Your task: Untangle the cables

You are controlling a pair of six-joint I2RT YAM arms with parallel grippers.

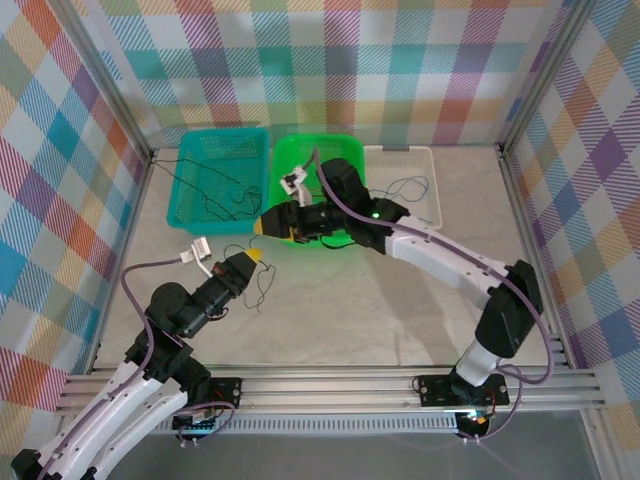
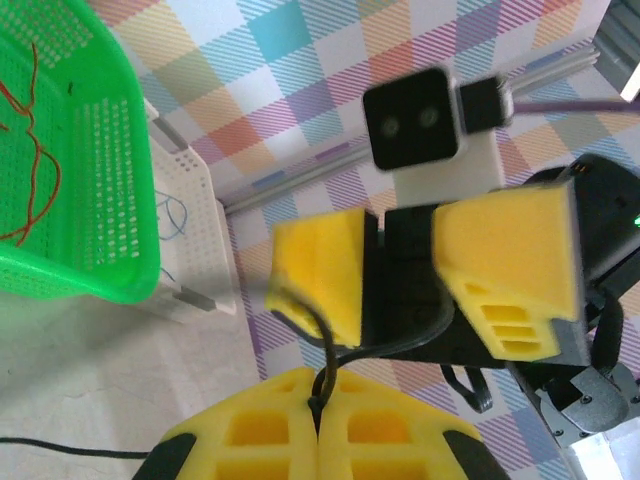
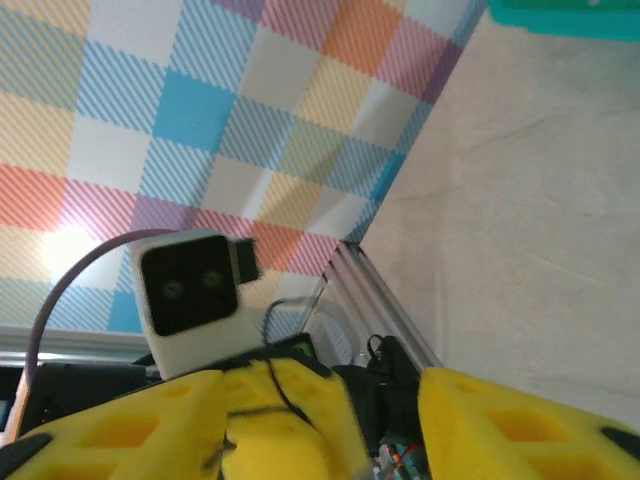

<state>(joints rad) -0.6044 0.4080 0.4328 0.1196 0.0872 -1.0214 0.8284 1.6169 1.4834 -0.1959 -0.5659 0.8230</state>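
My left gripper is pinching a black cable, and the teal basket already holds black cables like it. I will carry the cable outward over that basket and release it there.
My left gripper (image 2: 320, 388) is shut on a thin black cable (image 2: 327, 345), pinched at the seam of its yellow fingertips. The cable loops up past one finger of my right gripper (image 2: 400, 270), which stands open just beyond, tip to tip with the left. In the top view the left gripper (image 1: 250, 260) and right gripper (image 1: 268, 226) meet in front of the baskets, and a black cable (image 1: 258, 288) hangs down to the table. In the right wrist view my right gripper (image 3: 320, 430) stands open around the left fingertips (image 3: 285, 425), a black strand across them.
A teal basket (image 1: 195, 150) holds black cables (image 1: 215, 195). The green basket (image 1: 340, 145) holds a red cable (image 2: 30, 180). A white tray (image 1: 425, 155) at the back right holds a blue cable (image 1: 410, 185). Aluminium rails and checked walls frame the table.
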